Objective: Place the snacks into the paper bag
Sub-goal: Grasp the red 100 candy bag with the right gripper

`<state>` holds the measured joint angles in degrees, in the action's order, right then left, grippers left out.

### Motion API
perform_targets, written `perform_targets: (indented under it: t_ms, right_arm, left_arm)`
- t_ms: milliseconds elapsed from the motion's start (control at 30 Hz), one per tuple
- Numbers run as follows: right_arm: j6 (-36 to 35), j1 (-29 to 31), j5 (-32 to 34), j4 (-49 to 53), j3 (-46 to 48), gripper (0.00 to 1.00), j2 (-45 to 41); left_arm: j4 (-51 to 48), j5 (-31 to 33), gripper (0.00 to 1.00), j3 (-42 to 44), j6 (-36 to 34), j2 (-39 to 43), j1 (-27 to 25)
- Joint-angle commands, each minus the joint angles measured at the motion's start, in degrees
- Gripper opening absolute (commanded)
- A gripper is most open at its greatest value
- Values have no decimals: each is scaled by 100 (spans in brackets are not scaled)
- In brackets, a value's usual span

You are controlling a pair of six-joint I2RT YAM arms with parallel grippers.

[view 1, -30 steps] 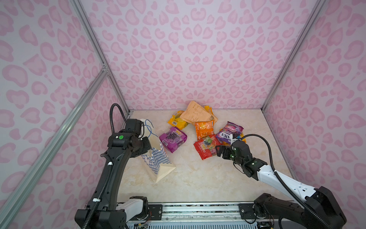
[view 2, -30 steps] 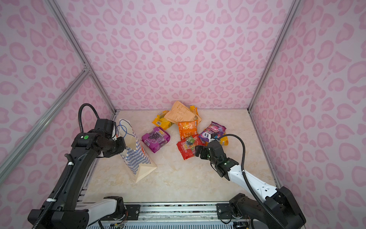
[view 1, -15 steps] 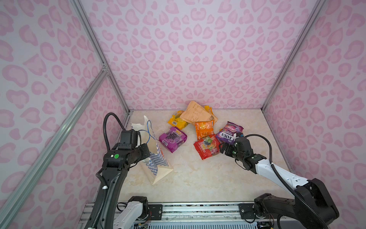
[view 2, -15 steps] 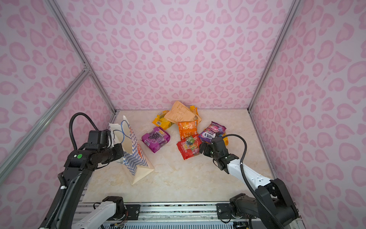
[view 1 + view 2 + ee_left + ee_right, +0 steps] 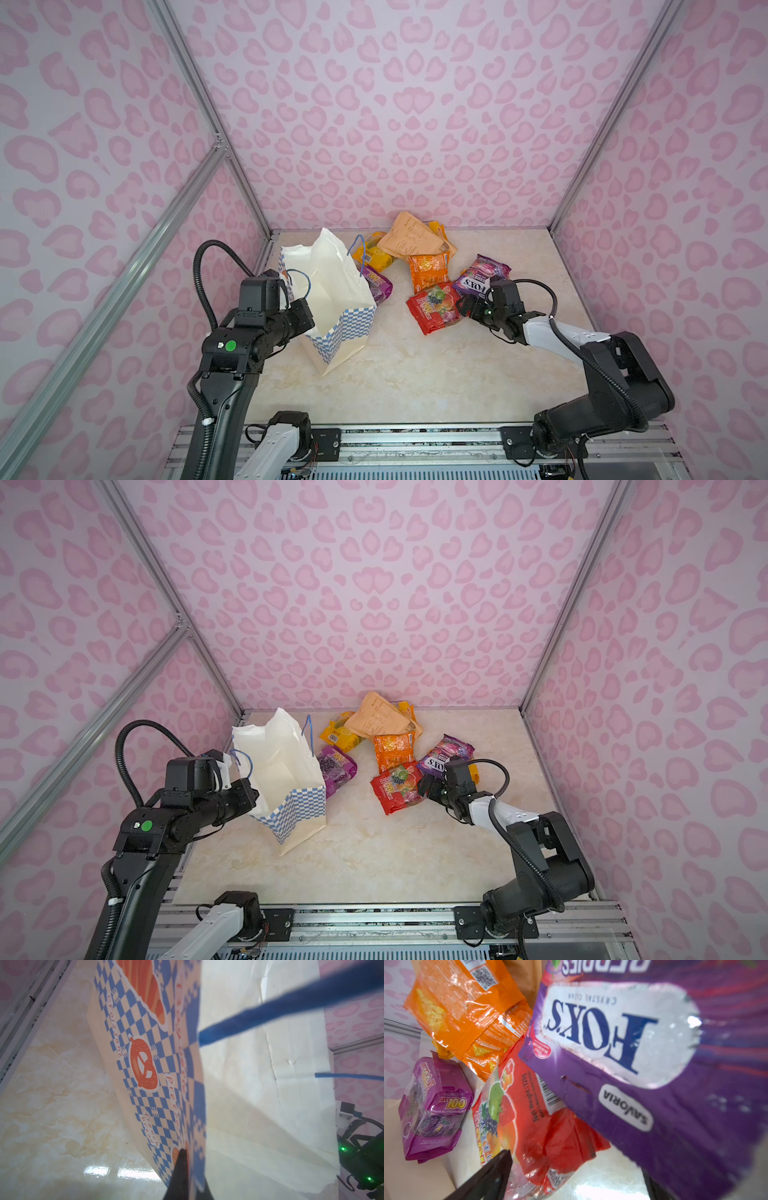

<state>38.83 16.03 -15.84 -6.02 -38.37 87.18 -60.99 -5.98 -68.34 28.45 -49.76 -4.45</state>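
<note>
The red packet's edge (image 5: 455,305) by the FOX'S packet is between my open fingers, so my right gripper needs to slide over it toward the paper bag (image 5: 332,291) and close.
The paper bag (image 5: 332,291) stands on the table at the left with its mouth open upward. My left gripper (image 5: 309,320) is shut on the bag's near wall, with the checkered paper (image 5: 145,1064) pinched between the jaws (image 5: 187,1159). The snacks lie in a heap to the right of it: a red packet (image 5: 432,307), a purple FOX'S packet (image 5: 482,276), an orange packet (image 5: 428,270), a tan pouch (image 5: 411,241), a yellow packet (image 5: 372,253) and a purple packet (image 5: 380,286). My right gripper (image 5: 463,305) is open, low at the red packet's (image 5: 550,1126) edge, under the FOX'S packet (image 5: 633,1043).
Pink patterned walls close in the table (image 5: 415,382) at the back and both sides, and an aluminium rail (image 5: 415,436) runs along the front. The purple packet lies right behind the bag. The bag's blue cord handles (image 5: 359,253) stick up from its rim.
The left arm has risen a little and the bag now stands upright with its mouth spread wide. The right gripper has stayed open beside the red packet, shifting slightly.
</note>
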Motion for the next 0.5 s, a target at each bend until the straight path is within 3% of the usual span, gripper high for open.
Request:
perform_targets:
  t_ms: [0, 300, 467]
  right_arm:
    - [-24, -45, -348, -438, -21, 99, 196]
    - [515, 19, -1149, -1502, -22, 86, 974]
    - [730, 247, -1237, -1904, -81, 82, 1256]
  left_arm:
    - [263, 130, 3, -57, -88, 48, 5]
    - [526, 112, 3, 216, -380, 170, 5]
    - [758, 52, 3, 294, -410, 299, 5]
